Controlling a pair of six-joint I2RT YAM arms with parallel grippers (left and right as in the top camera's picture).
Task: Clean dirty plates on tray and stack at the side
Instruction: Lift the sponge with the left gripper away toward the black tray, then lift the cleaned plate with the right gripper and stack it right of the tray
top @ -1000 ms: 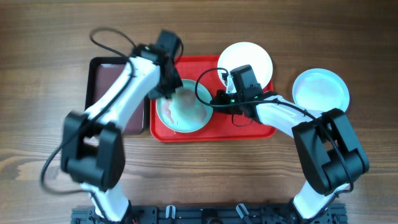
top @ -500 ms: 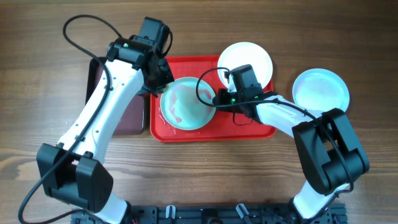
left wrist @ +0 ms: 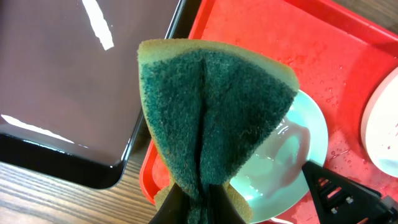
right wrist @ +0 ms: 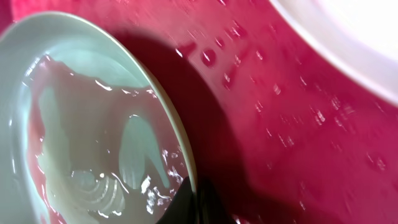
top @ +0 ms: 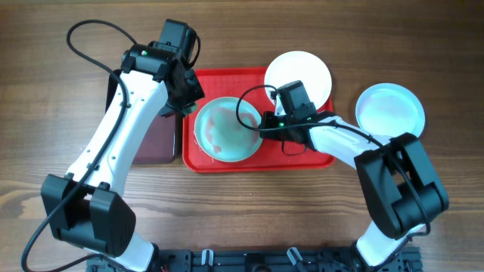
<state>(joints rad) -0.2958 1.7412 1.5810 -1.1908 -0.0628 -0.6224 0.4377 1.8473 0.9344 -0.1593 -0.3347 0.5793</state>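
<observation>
Next, my right gripper should lift, carry its plate to the right in the overhead view and bring it down onto the second pale blue plate (top: 390, 115), as stacking starts there.
A pale blue plate (top: 224, 129) with reddish smears sits tilted on the red tray (top: 261, 155). My right gripper (top: 264, 120) is shut on its right rim, which shows in the right wrist view (right wrist: 168, 118). My left gripper (top: 185, 97) is shut on a green and yellow sponge (left wrist: 214, 106) and holds it above the tray's left edge, off the plate (left wrist: 292, 155). A white plate (top: 302, 74) lies at the tray's back right. A second pale blue plate (top: 390, 109) lies on the table to the right of the tray.
A dark maroon tray (top: 151, 140) with a black rim lies to the left of the red tray, also in the left wrist view (left wrist: 68, 81). Water drops dot the red tray (right wrist: 298, 112). The table is brown wood.
My left gripper has lifted the sponge off the smeared plate and moved it back and left. The right gripper still holds the plate's rim, and the plate has shifted slightly.
</observation>
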